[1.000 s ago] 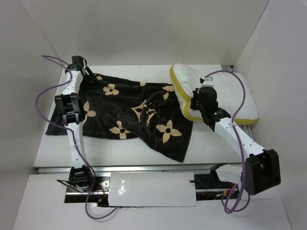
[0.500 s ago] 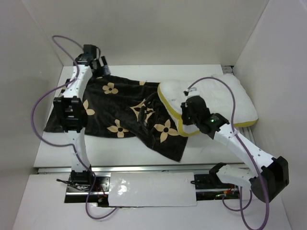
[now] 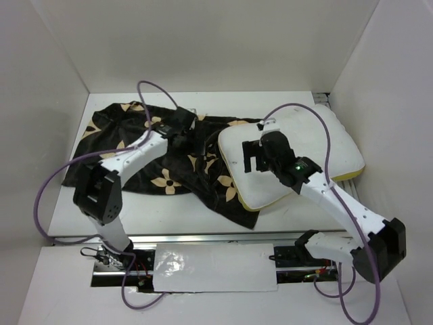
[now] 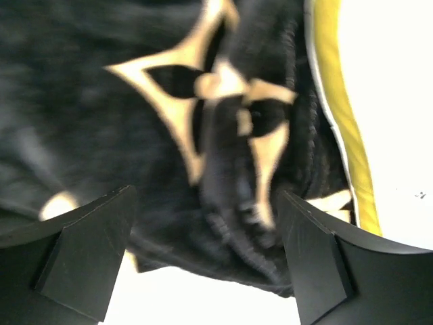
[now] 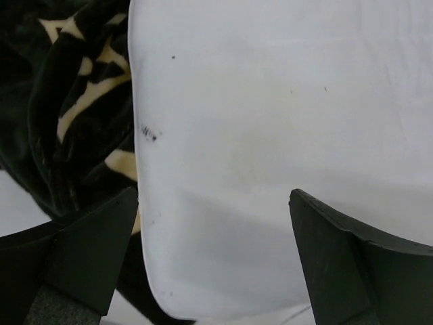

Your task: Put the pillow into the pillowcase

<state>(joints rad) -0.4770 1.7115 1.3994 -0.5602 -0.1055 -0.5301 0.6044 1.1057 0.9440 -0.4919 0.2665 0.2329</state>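
Note:
My left gripper comes down onto the bunched fold of pillowcase beside the pillow's yellow seam (image 4: pixel 338 108) next and closes, since that fold runs between my open fingers.
The white pillow (image 3: pixel 342 149) lies at the right of the table. Its left end rests flat on the pillowcase (image 3: pixel 169 169), a black plush sleeve with tan flowers spread over the left and middle. My right gripper (image 3: pixel 249 157) hovers open over the pillow's left end; white pillow (image 5: pixel 270 135) fills the gap in the right gripper (image 5: pixel 213 261), with pillowcase (image 5: pixel 67 101) to its left. My left gripper (image 3: pixel 201 143) is open above a bunched fold of pillowcase (image 4: pixel 230 169) beside the pillow's yellow seam (image 4: pixel 338 108). The left gripper (image 4: pixel 203 267) holds nothing.
White walls close in the table on the left, back and right. A strip of bare table (image 3: pixel 169 213) runs in front of the pillowcase, ending at a metal rail (image 3: pixel 203 238). Purple cables (image 3: pixel 152 88) loop above both arms.
The right gripper has opened and let go of the pillow, whose left end now lies flat on the pillowcase. The left arm swung from the far left corner to the pillowcase's middle.

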